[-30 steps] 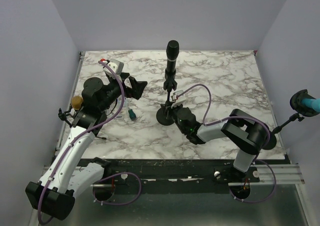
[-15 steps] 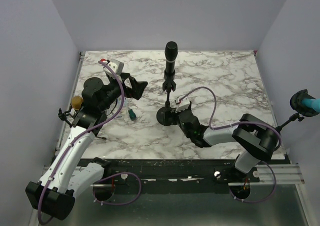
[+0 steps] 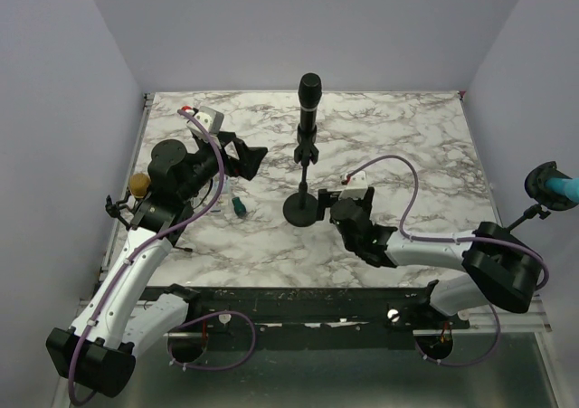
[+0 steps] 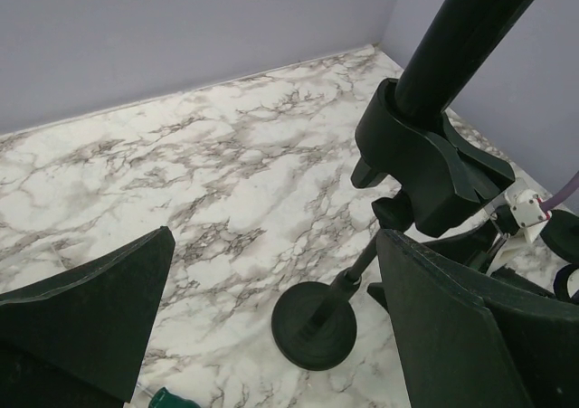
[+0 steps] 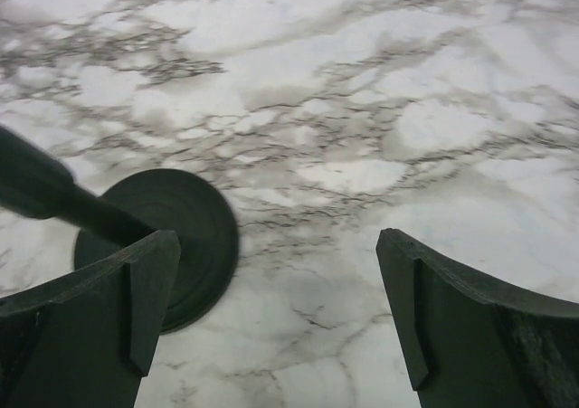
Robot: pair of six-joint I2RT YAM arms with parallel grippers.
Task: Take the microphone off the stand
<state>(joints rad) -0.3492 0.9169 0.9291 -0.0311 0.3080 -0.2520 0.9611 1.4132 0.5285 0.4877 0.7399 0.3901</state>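
Observation:
My right gripper should rise to its left in the top view next and close on the microphone's handle, because the handle is bare over the clip, above my gripper and to that side.
The black microphone stands upright in the clip of a black stand, whose round base rests mid-table. My left gripper hovers open to the left of the clip, apart from it. In the left wrist view the microphone, the clip and the base lie ahead of the open left gripper. My right gripper sits low, just right of the base, open and empty. The right wrist view shows the base beside the left finger of the right gripper.
A small green-handled object lies on the marble table left of the base, its tip also visible in the left wrist view. A blue item on a black arm sits beyond the table's right edge. Grey walls enclose the table.
My right gripper has opened, let go of the foot of the stand and drawn back to the right. The left arm has not moved.

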